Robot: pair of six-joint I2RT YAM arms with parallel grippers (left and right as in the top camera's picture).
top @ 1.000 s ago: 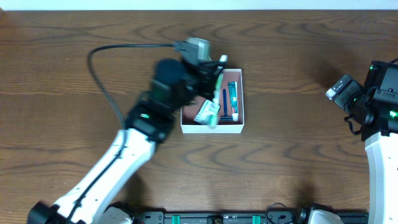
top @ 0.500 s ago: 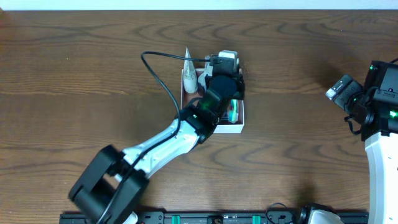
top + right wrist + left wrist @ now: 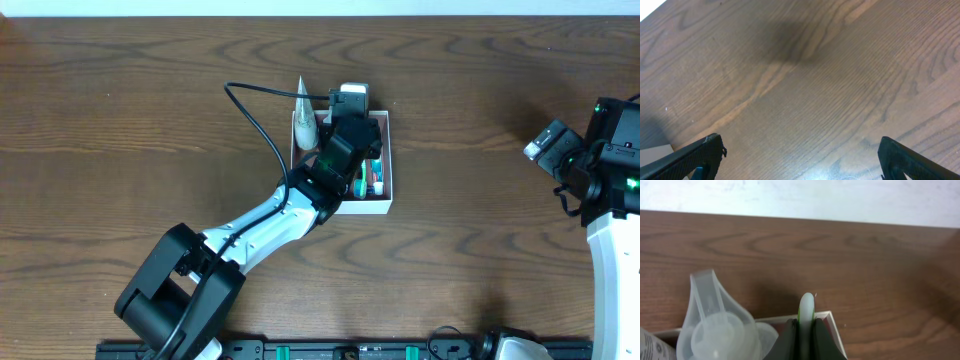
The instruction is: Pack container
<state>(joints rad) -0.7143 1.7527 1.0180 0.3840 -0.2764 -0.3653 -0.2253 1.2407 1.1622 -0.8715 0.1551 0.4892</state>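
The left gripper turns clockwise in the overhead view next, over the container (image 3: 390, 180) beside the teal toothpaste tube, because the toothbrush's tip overlaps the container's far rim.
The container (image 3: 390, 180) is a shallow white box with a reddish-brown inside, at the table's middle. My left gripper (image 3: 352, 128) reaches over it from the near left, at its far rim. In the left wrist view the gripper (image 3: 803, 332) is shut on a thin white and green toothbrush (image 3: 806, 307), just inside the container's far rim (image 3: 832, 320). A teal toothpaste tube (image 3: 376, 176) lies inside at the right. The arm hides the other contents. My right gripper (image 3: 556, 150) is open and empty at the table's right edge, with bare wood between its fingers (image 3: 800, 155).
A clear whitish tapered tube (image 3: 303, 120) stands at the container's far left corner; it also shows in the left wrist view (image 3: 715, 322). A black cable (image 3: 250, 110) loops left of the container. A pale wall (image 3: 800, 197) lies beyond the table's far edge.
My left arm has come down over the container, carrying the toothbrush lower. The tapered tube now shows. The right arm has not moved.
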